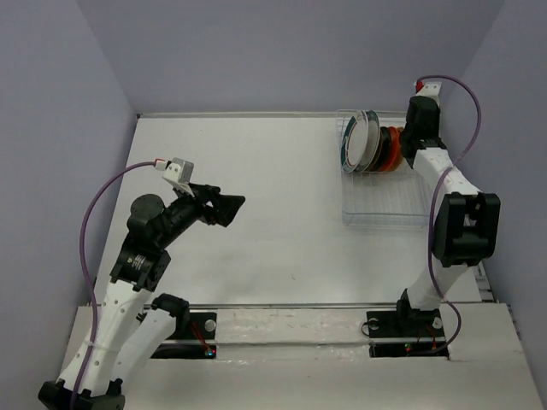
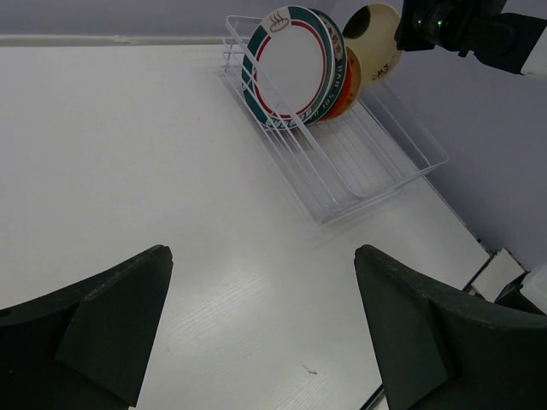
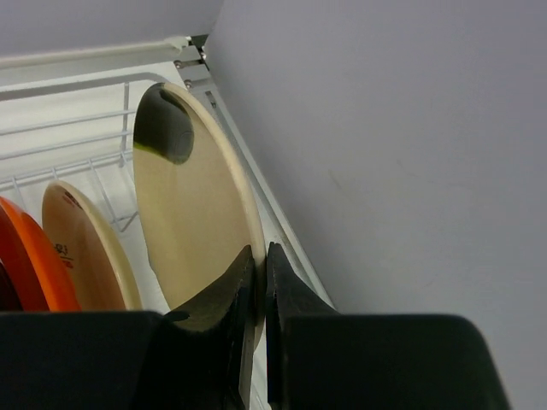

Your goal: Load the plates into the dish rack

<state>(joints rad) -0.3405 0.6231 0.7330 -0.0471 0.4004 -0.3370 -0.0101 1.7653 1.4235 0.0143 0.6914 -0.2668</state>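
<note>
The open rack slot beside the standing cream plate is below the upright plate. My right gripper needs to lower the upright plate a little toward that slot next and let go of the upright plate's rim.
The dish rack stands at the table's back right. At its far end two teal-rimmed white plates stand on edge, with an orange-red plate behind them. In the right wrist view a cream plate stands beside the orange-red plate. My right gripper is shut on the rim of another cream plate with a dark mark, held upright over the rack's far end. Its lower edge is hidden. My left gripper hangs open and empty over the bare table, far to the left of the rack.
The side wall runs close along the rack's right side. The back wall stands just behind the rack. The near half of the rack holds only wire prongs. The table's front edge carries both arm bases.
</note>
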